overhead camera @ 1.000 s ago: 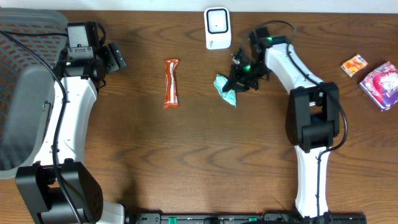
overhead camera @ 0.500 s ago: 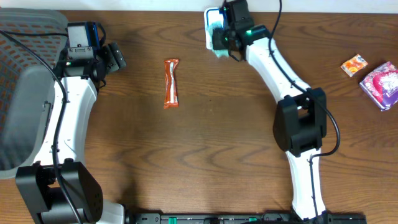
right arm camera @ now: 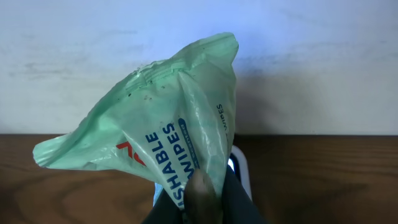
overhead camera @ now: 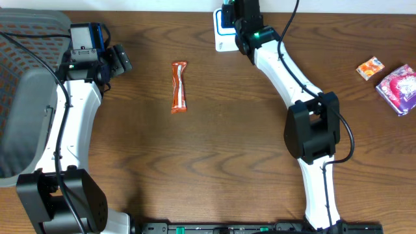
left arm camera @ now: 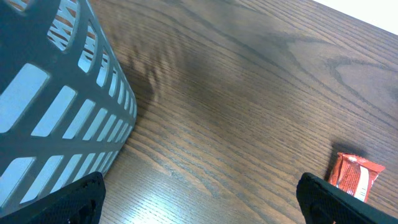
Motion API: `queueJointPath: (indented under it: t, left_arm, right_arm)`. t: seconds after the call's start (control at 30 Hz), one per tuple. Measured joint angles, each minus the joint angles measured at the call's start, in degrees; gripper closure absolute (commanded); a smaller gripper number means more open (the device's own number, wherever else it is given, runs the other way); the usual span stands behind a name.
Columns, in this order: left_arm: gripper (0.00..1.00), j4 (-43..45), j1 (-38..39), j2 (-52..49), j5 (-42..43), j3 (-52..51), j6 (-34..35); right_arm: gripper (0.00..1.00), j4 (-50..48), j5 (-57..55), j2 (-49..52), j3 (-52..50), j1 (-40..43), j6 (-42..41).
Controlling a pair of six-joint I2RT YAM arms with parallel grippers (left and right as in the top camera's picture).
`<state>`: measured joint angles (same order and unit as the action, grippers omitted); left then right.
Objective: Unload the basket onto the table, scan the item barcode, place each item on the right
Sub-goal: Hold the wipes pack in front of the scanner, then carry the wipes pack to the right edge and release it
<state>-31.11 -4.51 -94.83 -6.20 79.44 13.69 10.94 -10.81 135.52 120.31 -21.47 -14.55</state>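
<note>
My right gripper swings over the small orange packet (overhead camera: 371,68) next, lowers and releases. The packet lies grouped with another pack, below the gripper and to its right in the overhead view.
A light green flushable-wipes packet (right arm camera: 168,118) is pinched at its lower edge by my right gripper (right arm camera: 202,199), which is shut on it. In the overhead view that gripper (overhead camera: 235,14) hangs over the white barcode scanner (overhead camera: 224,41) at the table's far edge. The scanner's white rim (right arm camera: 242,171) shows just behind the packet in the right wrist view. The packet itself is mostly hidden under the arm from overhead. My left gripper (overhead camera: 122,58) rests open at the left, and in its wrist view the left gripper (left arm camera: 199,199) has only bare wood between its fingers.
An orange snack bar (overhead camera: 179,86) lies left of centre, also seen as the snack bar (left arm camera: 353,176) beside the left fingers. A grey slatted basket (overhead camera: 26,97) fills the left side. A small orange packet (overhead camera: 370,67) and a purple pack (overhead camera: 398,88) sit at the far right.
My right arm lifted the green packet off the table near the centre and carried it back and left to above the scanner. The left arm stayed still.
</note>
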Motion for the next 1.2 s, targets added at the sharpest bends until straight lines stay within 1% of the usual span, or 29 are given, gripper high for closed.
queueJointPath:
  t: [0.4,0.63,0.77,0.87,1.07,1.2]
  left_arm:
    - [0.02,0.0,0.02,0.0,0.02,0.0,0.02]
    - [0.02,-0.02,0.0,0.0,0.02,0.0,0.0]
    - [0.02,0.0,0.0,0.0,0.0,0.0,0.02]
    - [0.02,0.0,0.02,0.0,0.0,0.0,0.02]
    - [0.02,0.0,0.0,0.0,0.0,0.0,0.0]
    - [0.02,0.0,0.0,0.0,0.0,0.0,0.02]
  right_arm:
    - [0.99,-0.17,-0.57,3.1,-0.17,0.0,0.13]
    - [0.99,-0.79,-0.59,3.19,-0.17,0.48,0.15]
    - [0.99,2.8,-1.68,3.02,-0.17,2.49,0.15]
    - [0.99,8.28,-4.28,2.19,-0.17,5.46,0.17]
    - [0.99,19.45,-11.19,-0.17,-0.2,14.12,0.17]
    - [0.99,25.9,-13.9,-0.9,-0.2,20.26,0.17]
